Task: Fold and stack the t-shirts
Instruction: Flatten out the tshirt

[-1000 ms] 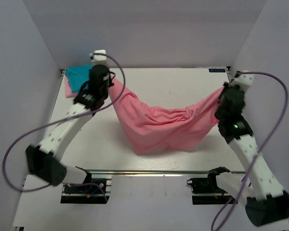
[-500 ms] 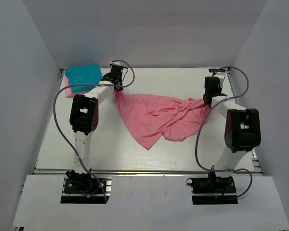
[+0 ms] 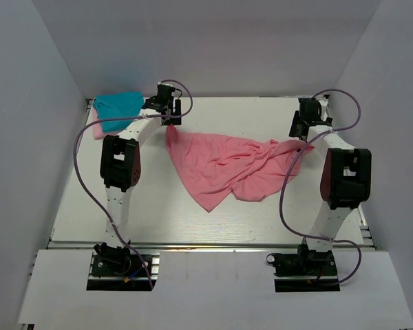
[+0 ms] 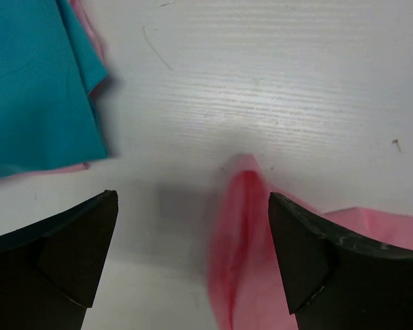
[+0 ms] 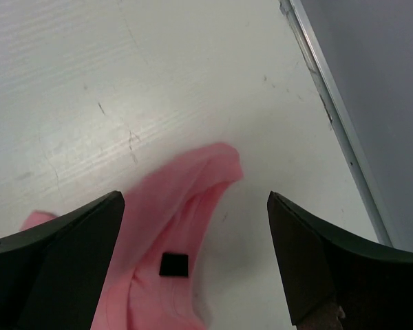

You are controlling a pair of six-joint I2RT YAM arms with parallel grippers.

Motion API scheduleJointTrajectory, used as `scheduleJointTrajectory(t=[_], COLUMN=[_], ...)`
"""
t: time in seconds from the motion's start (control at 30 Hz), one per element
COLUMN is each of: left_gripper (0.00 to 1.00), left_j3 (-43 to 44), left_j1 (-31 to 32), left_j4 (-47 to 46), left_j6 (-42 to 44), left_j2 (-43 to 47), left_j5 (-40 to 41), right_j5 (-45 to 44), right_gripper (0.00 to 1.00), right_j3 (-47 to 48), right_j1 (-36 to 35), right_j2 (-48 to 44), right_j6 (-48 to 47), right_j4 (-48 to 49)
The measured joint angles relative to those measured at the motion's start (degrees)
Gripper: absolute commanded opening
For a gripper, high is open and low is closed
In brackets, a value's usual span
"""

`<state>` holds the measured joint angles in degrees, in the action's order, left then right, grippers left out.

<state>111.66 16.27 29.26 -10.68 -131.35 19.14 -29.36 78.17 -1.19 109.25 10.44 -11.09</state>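
Observation:
The shirt's near corner (image 3: pixel 208 207) juts free, so the left gripper will swing back and to its right in the top view and down onto that corner.
The salmon-pink t-shirt (image 3: pixel 227 165) lies crumpled across the middle of the table, stretched out between my two grippers. My left gripper (image 3: pixel 171 118) hovers open over the shirt's left corner (image 4: pixel 244 227), and the cloth lies loose between the fingers (image 4: pixel 193 206). My right gripper (image 3: pixel 297 132) is open above the right corner (image 5: pixel 172 220), where a small black tag (image 5: pixel 173 264) shows. Neither gripper (image 5: pixel 195 206) holds anything. The teal-blue t-shirt (image 3: pixel 118 108) sits folded at the far left on the pale pink one (image 3: pixel 98 129).
The teal shirt's edge (image 4: pixel 34 82) lies just left of my left gripper. A metal rail (image 5: pixel 323 103) runs along the table's right edge, close to my right gripper. Grey walls enclose the table on three sides.
Both grippers have opened and let go of the salmon-pink shirt. It has dropped from hanging between them to lying on the table. Both arms have reached toward the far side.

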Motion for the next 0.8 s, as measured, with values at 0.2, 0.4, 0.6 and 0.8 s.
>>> scheduleJointTrajectory(t=[0.2,0.4,0.6,0.8], left_gripper=[1.0,1.0,1.0,1.0], left_j3=[-2.5,-14.6,-31.6,-46.4], left_j1=[0.0,0.7,8.7,23.6], left_j4=[4.7,2.6,-2.6,-7.2], left_j6=[2.8,7.2,12.4,14.3], left_j2=[6.3,21.7,36.7,38.0], left_j5=[0.1,-8.4,-20.7,-28.9], right_j5=[5.4,15.0,25.3,32.8], right_gripper=[0.9,0.9,0.9,0.9], right_j3=[-7.0,-15.1,-24.4,-30.6], right_j1=[0.1,-0.1,-0.1,-0.1], right_j2=[-11.4,-25.2,-34.0,-40.3], right_j6=[0.8,0.7,0.6,1.7], right_j4=[-4.2,-5.3,-5.7,-5.5])
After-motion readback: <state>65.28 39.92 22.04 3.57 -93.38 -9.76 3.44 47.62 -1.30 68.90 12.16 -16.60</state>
